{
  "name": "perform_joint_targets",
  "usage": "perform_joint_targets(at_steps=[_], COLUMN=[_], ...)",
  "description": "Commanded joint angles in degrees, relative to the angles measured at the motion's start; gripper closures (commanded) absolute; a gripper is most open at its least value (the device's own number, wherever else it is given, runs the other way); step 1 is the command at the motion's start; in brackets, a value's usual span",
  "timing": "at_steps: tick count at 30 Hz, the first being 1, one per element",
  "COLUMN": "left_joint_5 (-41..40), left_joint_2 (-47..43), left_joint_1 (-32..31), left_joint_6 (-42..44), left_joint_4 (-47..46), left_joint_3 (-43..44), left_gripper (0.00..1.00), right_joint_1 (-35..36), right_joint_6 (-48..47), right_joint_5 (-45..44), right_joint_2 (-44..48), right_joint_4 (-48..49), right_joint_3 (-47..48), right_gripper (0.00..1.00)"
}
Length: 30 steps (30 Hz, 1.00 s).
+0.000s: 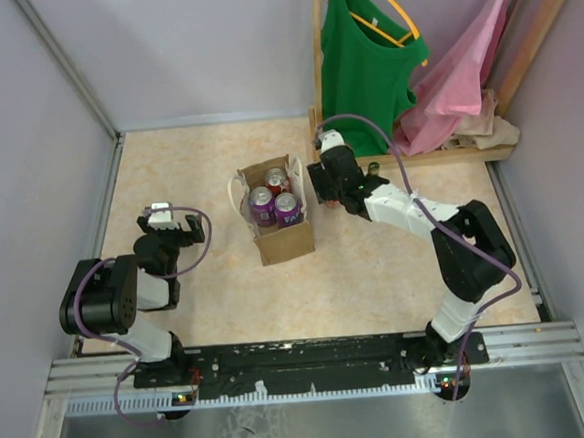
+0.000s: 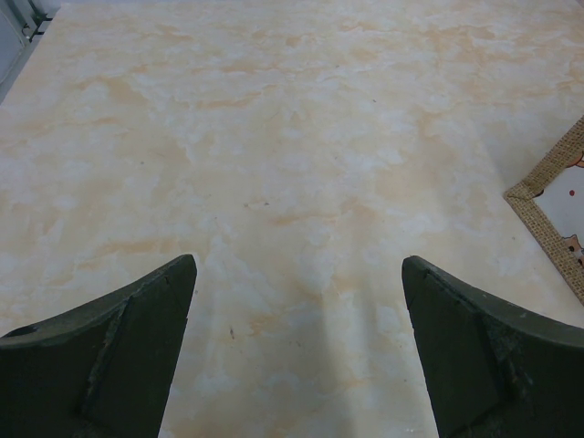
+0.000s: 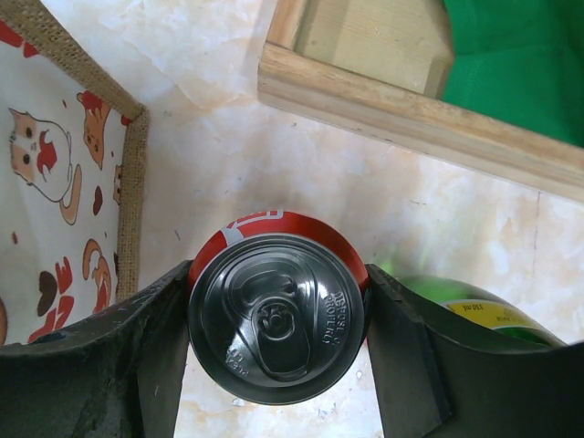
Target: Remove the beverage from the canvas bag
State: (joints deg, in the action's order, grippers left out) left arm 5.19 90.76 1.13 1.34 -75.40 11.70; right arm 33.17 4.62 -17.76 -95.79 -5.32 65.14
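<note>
The bare tabletop between the bag and the green bottle is clear, so I need to lower my right gripper straight down next and release the red can there.
The tan canvas bag [image 1: 281, 235] stands open at mid-table. Three cans stand in it: one red [image 1: 277, 180] and two purple [image 1: 262, 203]. Its burlap edge and cartoon-print lining [image 3: 55, 173] show in the right wrist view, and a corner [image 2: 555, 203] shows in the left wrist view. My right gripper [image 3: 276, 283] is just right of the bag [image 1: 324, 185], with its fingers [image 3: 155, 347] pressed on both sides of an upright red can [image 3: 276, 315]. My left gripper [image 2: 299, 265] is open and empty over bare table, left of the bag [image 1: 177, 225].
A green bottle [image 3: 474, 310] stands close behind the right finger. The wooden base of a clothes rack [image 3: 411, 109] lies just beyond, with a green top [image 1: 361, 54] and a pink garment [image 1: 467, 66] hanging over it. Grey walls enclose the table.
</note>
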Motion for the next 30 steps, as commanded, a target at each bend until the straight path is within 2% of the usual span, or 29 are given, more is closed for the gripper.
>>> perform_joint_targets(at_steps=[1,8,13,16,18,21,25,30], left_joint_5=[0.55,0.59,0.60,0.58,0.59,0.59,0.60,0.60], left_joint_2=[0.38,0.38,0.43,0.38,0.38,0.38,0.38,0.36], left_joint_1=[0.03,0.04,0.02,0.02,0.04,0.09,0.05,0.03], left_joint_6=[0.23,0.24,0.24,0.24,0.24,0.23,0.25,0.24], left_joint_4=[-0.80,-0.81,-0.76,-0.78,-0.81,-0.81,-0.79,-0.81], left_joint_3=[0.60,0.60,0.60,0.61,0.64,0.60,0.60,0.60], left_gripper=[0.00,0.00,0.00,0.00,0.00,0.00,0.00,0.00], right_joint_1=[-1.38,-1.62,-1.61,-1.62,-1.61,-1.61,-1.59,-1.62], right_joint_6=[1.99,3.49,3.46,3.51,3.49,3.13,1.83,-0.06], right_joint_5=[1.20,2.85,2.60,2.41,2.45,2.41,1.48,0.03], right_joint_2=[-0.29,-1.30,-2.11,-2.26,-2.30,-2.28,-2.09,-1.06], right_joint_4=[9.79,10.55,10.03,9.58,9.21,8.86,8.53,7.63], right_joint_3=[0.71,-0.97,-1.29,-1.33,-1.31,-1.01,0.45,4.34], right_gripper=[1.00,1.00,0.79,0.58,0.39,0.23,0.14,0.13])
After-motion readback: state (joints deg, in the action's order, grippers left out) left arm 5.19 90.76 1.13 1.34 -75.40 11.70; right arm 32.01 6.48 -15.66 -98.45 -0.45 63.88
